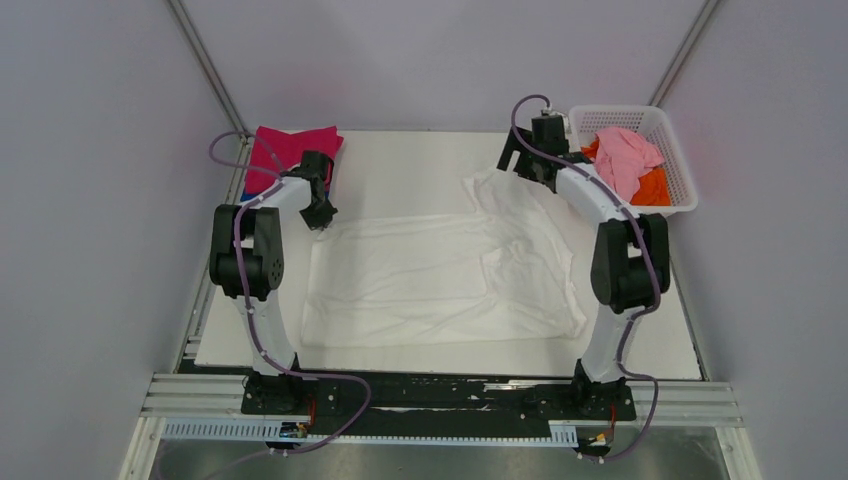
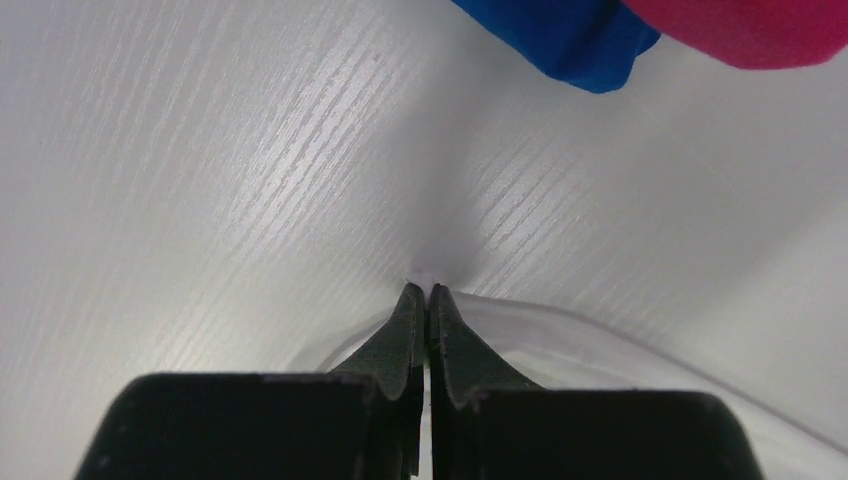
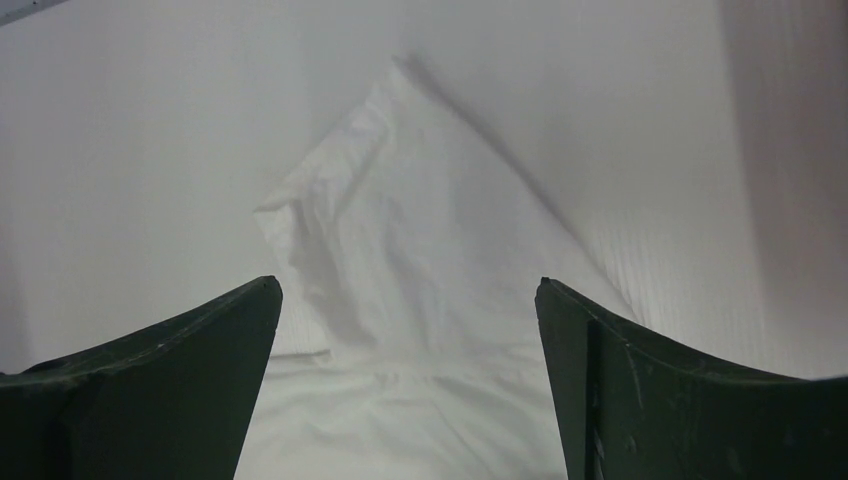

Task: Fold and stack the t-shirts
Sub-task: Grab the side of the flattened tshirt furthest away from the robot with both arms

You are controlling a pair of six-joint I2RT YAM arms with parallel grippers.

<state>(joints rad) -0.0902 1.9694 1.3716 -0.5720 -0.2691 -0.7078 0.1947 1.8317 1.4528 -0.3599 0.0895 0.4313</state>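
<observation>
My right gripper lowers its empty fingers to its left in the top view next, around the t-shirt sleeve's far edge (image 1: 486, 175) (image 3: 345, 142) below.
A white t-shirt (image 1: 440, 275) lies on the table with its near side folded in and no print showing. My left gripper (image 1: 322, 212) is at its far left corner. In the left wrist view the gripper (image 2: 427, 290) is shut, with a sliver of the white cloth (image 2: 600, 345) pinched between the tips. My right gripper (image 1: 517, 160) hangs open above the shirt's far right sleeve (image 3: 400, 220), its jaws (image 3: 408, 290) wide apart and empty. A folded magenta t-shirt (image 1: 290, 150) lies at the far left on a blue one (image 2: 570, 35). The magenta one also shows in the left wrist view (image 2: 740, 30).
A white lattice basket (image 1: 684, 185) stands at the far right, holding a pale pink t-shirt (image 1: 628, 155) and an orange one (image 1: 652, 188). The white table board (image 1: 400, 160) ends at a metal rail near the arm bases. Grey walls close in the sides.
</observation>
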